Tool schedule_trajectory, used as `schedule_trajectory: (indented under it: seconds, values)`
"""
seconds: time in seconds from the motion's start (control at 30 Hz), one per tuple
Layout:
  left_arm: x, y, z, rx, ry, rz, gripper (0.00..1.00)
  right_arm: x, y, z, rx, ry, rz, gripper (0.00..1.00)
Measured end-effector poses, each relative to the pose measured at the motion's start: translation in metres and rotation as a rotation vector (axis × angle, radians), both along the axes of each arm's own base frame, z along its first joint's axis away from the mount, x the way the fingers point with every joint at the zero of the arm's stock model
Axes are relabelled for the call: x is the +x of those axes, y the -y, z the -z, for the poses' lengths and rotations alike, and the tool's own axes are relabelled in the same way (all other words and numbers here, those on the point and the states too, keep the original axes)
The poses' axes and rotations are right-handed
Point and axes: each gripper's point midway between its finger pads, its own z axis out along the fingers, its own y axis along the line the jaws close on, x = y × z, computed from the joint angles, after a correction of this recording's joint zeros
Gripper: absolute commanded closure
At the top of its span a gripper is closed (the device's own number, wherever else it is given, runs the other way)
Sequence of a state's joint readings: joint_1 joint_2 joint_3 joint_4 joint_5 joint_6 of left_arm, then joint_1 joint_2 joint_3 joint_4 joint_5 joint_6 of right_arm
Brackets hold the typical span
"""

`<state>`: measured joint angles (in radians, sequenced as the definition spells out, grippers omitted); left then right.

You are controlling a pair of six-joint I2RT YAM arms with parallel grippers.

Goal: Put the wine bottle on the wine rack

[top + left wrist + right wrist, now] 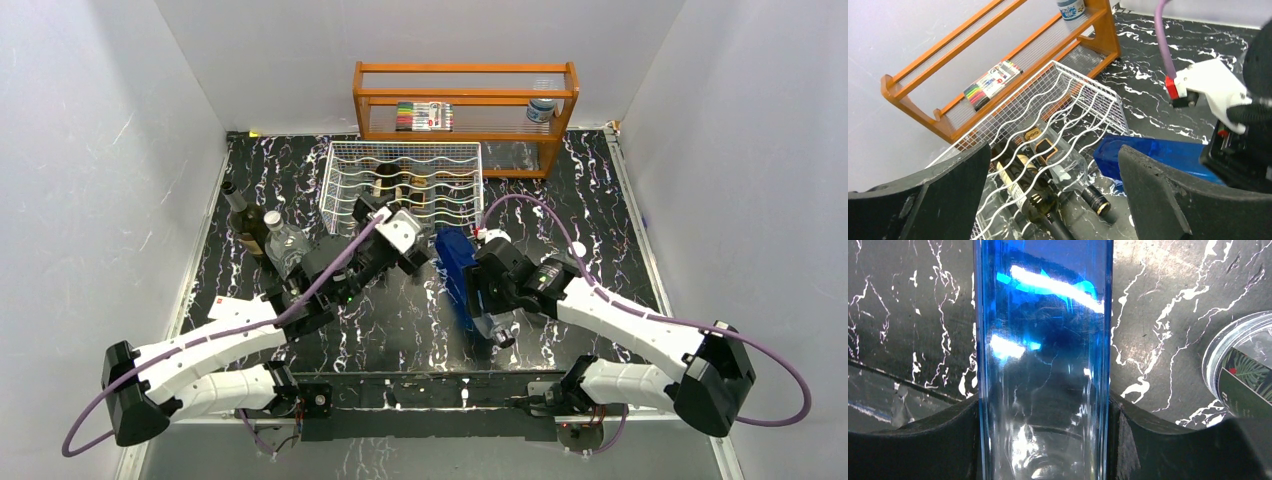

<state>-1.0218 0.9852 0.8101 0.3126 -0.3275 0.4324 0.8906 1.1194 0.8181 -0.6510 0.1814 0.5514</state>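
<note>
The rack's empty end bay [457, 198] beside the clear bottle lies outward of the blue bottle, so my right gripper should push the blue bottle outward into it and release.
The blue glass wine bottle [455, 262] lies tilted just in front of the white wire wine rack [405, 185], and my right gripper [478, 290] is shut on its body. In the right wrist view the blue bottle [1043, 340] fills the gap, with both pads [923, 440] pressed on its flat sides. My left gripper [372, 216] hovers open at the rack's front left, holding nothing. Through its wide jaws the left wrist view shows the rack [1068, 100] with a dark green bottle [1023, 185] and a clear bottle [1058, 160] lying inside, and the blue bottle [1158, 155] to the right.
An orange wooden shelf [465, 100] behind the rack carries a pack of markers [425, 115] and a small jar [541, 110]. A dark bottle [245, 220] and a clear bottle [285, 245] stand at the left of the black marbled table. White walls close in three sides.
</note>
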Motion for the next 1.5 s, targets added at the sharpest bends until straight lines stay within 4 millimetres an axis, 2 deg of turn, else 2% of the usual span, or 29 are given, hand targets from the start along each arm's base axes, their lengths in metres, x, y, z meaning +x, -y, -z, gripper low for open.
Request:
schedule_trajectory:
  seconds: [0.3, 0.67, 0.8, 1.03, 1.33, 1.5]
  values:
    - [-0.001, 0.000, -0.022, -0.137, -0.198, -0.061, 0.02, 0.017, -0.001, 0.011, -0.026, 0.039, 0.078, 1.00]
    - [-0.010, -0.013, -0.006, -0.195, -0.363, -0.125, 0.02, 0.037, -0.006, 0.014, -0.023, 0.102, 0.132, 1.00]
    - [-0.014, -0.024, -0.006, -0.216, -0.387, -0.154, 0.02, 0.042, -0.009, 0.015, -0.005, 0.126, 0.146, 1.00]
    - [-0.021, -0.042, -0.024, -0.294, -0.376, -0.176, 0.02, 0.046, -0.010, 0.016, 0.003, 0.143, 0.160, 1.00]
    - [-0.023, -0.044, -0.020, -0.296, -0.394, -0.183, 0.02, 0.059, -0.016, 0.023, 0.001, 0.168, 0.198, 1.00]
    - [-0.024, -0.045, -0.015, -0.293, -0.413, -0.189, 0.02, 0.072, -0.022, 0.034, -0.021, 0.189, 0.226, 1.00]
